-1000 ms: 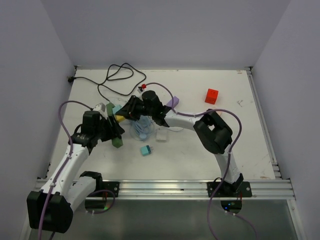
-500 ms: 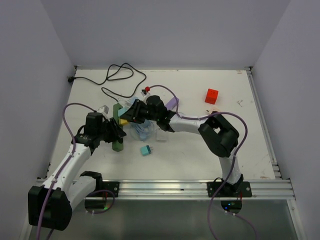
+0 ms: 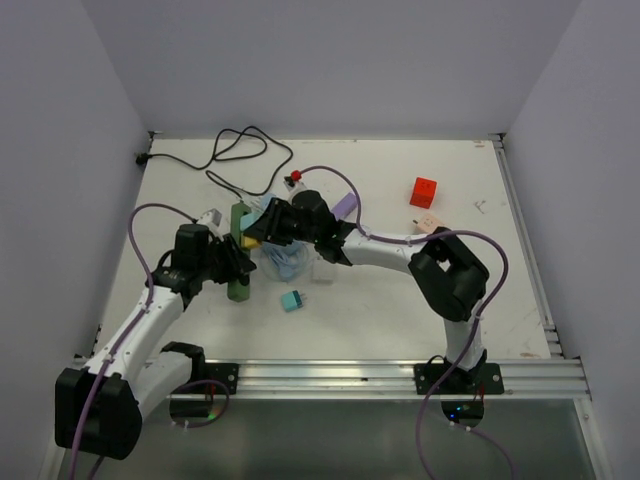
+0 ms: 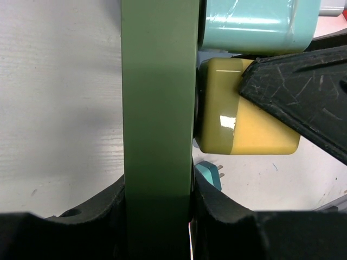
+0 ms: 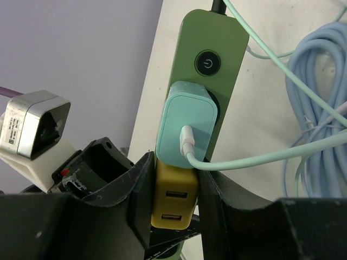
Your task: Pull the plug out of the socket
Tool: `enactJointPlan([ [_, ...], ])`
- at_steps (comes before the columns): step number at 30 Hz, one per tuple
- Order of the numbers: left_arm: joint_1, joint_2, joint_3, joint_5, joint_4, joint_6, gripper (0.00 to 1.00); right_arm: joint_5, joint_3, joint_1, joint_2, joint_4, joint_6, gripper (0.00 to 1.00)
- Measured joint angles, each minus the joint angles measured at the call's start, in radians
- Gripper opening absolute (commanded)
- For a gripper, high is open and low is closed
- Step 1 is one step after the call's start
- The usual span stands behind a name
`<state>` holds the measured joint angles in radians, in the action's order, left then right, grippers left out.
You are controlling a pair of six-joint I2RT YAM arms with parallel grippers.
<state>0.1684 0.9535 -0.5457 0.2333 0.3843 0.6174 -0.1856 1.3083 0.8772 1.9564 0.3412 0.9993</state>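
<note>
My right gripper brings the yellow plug off the power strip and down next, then lets go on the tabletop beside the loose teal plug, which is bare.
A green power strip point(image 3: 238, 252) is held left of centre above the table, and my left gripper point(image 3: 231, 264) is shut on its near end. In the left wrist view the strip point(image 4: 157, 108) runs straight up between the jaws of that gripper point(image 4: 158, 216). A yellow USB charger plug point(image 5: 173, 200) sits in the strip point(image 5: 217, 49) below a teal charger plug point(image 5: 187, 130) with a pale green cable. My right gripper point(image 5: 173, 211) is shut on the yellow plug, one finger on each side. From above, this gripper point(image 3: 252, 232) reaches in from the right.
A loose teal plug point(image 3: 292, 300) lies on the table near the strip. A coil of light blue cable point(image 3: 283, 258), a white block point(image 3: 323, 271), a purple block point(image 3: 345, 206) and a red cube point(image 3: 424, 192) lie to the right. A black cord point(image 3: 235, 155) loops at the back left.
Both grippers and the strip have shifted slightly right, and the strip has turned more upright in the top view. Both grips have held.
</note>
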Motion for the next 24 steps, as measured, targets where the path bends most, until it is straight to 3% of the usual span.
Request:
enactJointPlan([
  [14,0.019,0.02,0.002,-0.019,-0.028,0.0,0.0,0.047,0.004,0.005,-0.02,-0.051,-0.053,0.0],
  [24,0.157,0.088,-0.035,-0.211,-0.027,0.055,0.0,0.095,0.021,0.004,-0.039,-0.143,-0.103,0.0],
])
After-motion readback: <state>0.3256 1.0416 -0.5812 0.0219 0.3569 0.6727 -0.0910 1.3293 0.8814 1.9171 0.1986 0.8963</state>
